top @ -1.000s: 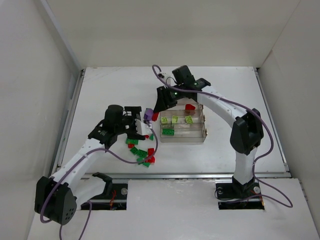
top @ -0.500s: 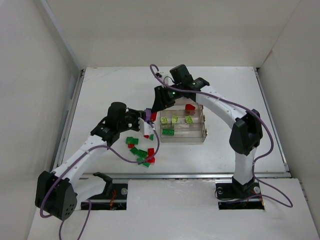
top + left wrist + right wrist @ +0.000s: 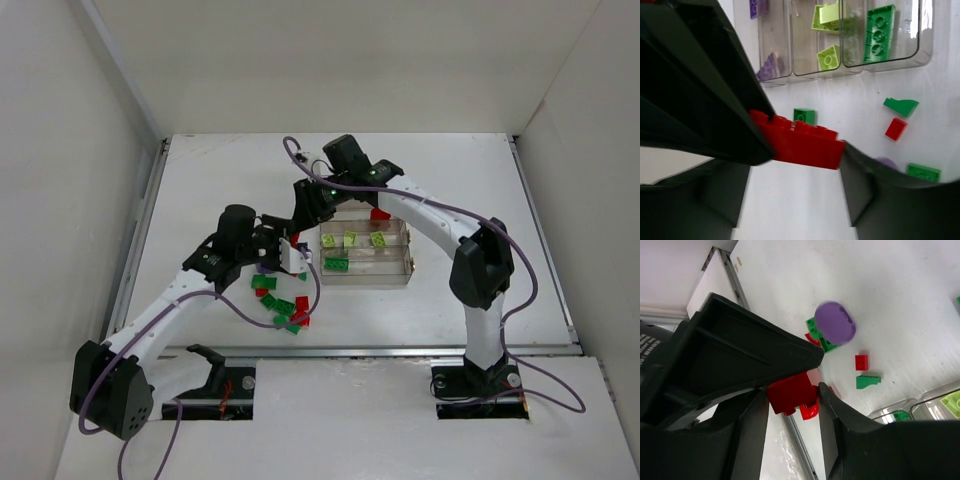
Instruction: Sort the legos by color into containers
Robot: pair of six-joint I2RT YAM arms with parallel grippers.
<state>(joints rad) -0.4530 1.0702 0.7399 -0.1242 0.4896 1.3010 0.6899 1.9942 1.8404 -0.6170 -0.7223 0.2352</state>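
Observation:
My right gripper swings to the right in the top view, over the tray's section holding the red piece (image 3: 380,214), and releases the small red brick next, since the colors match.
My left gripper (image 3: 288,255) hangs just left of the clear four-compartment tray (image 3: 366,282), partly closed. Behind it, off the tray's far left corner, my right gripper (image 3: 303,205) is shut on a long red brick (image 3: 789,391). The tray holds lime bricks (image 3: 350,239), a dark green brick (image 3: 336,264) and a red piece (image 3: 380,214). The left wrist view adds a purple brick (image 3: 769,67) in one compartment. Loose green and red legos (image 3: 283,305) lie on the table near the left gripper.
Under the right gripper lie a red brick (image 3: 861,362), a green wedge (image 3: 868,381) and a purple rounded piece (image 3: 835,322). White walls enclose the table, with a metal rail (image 3: 370,350) along its near edge.
My left gripper has partly closed from wide open and shifted slightly toward the tray. The right arm has swung left, away from the tray, with its red brick.

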